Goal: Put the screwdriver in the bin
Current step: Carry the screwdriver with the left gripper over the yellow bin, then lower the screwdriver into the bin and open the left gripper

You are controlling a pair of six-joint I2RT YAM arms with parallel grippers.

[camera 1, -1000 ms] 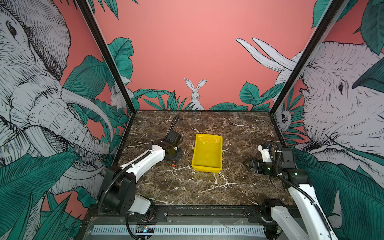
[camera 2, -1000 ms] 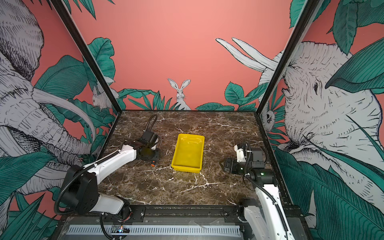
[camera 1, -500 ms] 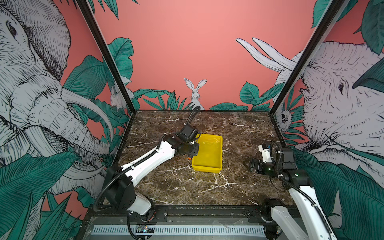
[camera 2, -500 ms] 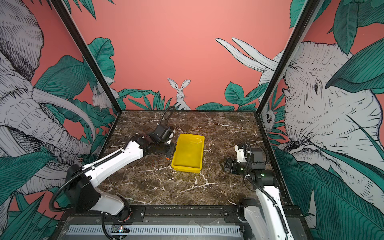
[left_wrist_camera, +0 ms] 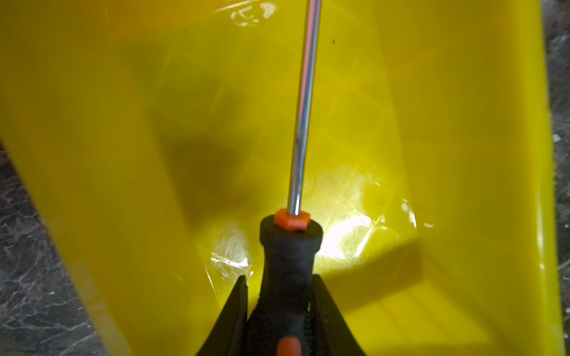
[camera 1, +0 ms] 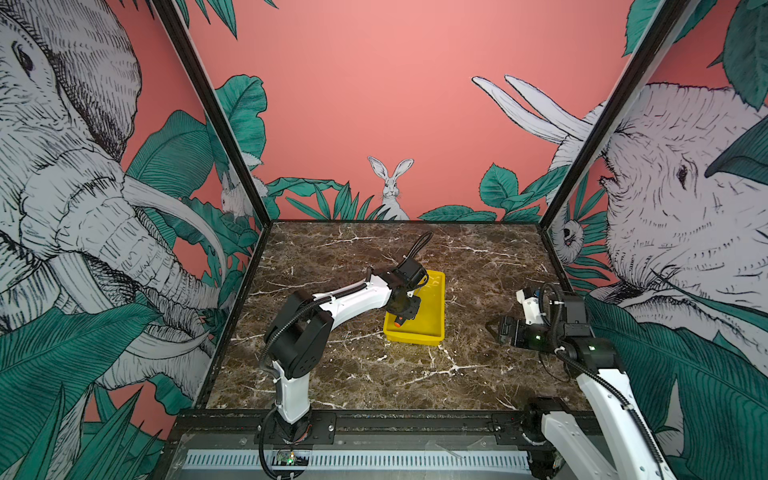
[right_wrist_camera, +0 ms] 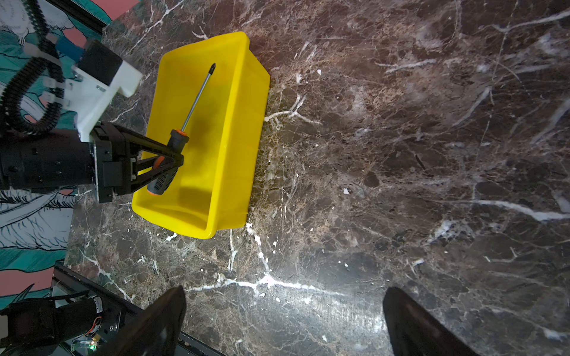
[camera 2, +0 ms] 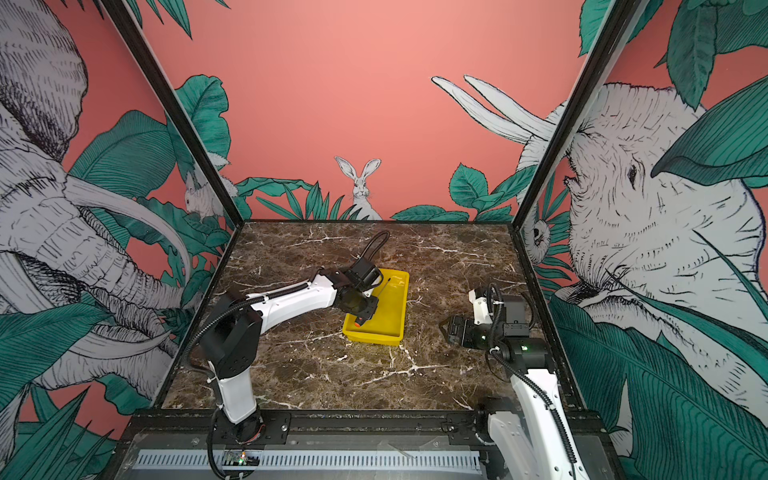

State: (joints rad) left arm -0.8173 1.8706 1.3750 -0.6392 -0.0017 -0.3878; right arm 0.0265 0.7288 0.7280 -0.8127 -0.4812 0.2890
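The bare bottom of the yellow bin is below my left gripper, so I should lower the gripper between the bin's sides next and let go of the screwdriver's black-and-orange handle.
The yellow bin (camera 1: 441,308) (camera 2: 374,337) stands mid-table in both top views. My left gripper (camera 1: 405,309) (camera 2: 365,309) reaches over its left wall and is shut on the black-and-orange handle of the screwdriver (camera 1: 399,321) (camera 2: 358,321). In the left wrist view the gripper (left_wrist_camera: 279,277) clamps the handle (left_wrist_camera: 290,246), and the shiny shaft points along the bin's floor (left_wrist_camera: 462,154). The right wrist view shows the screwdriver (right_wrist_camera: 172,151) held inside the bin (right_wrist_camera: 243,138); whether it touches the floor I cannot tell. My right gripper (camera 1: 492,328) (right_wrist_camera: 285,289) is open and empty, to the right of the bin.
Brown marble tabletop (camera 1: 374,374) runs all round the bin. Printed walls close in the left, right and back sides, with black corner posts (camera 1: 232,137). A black rail (camera 1: 415,419) runs along the front edge.
My left arm has swung right with the screwdriver, from the table left of the bin to over the bin. The right arm has not moved.
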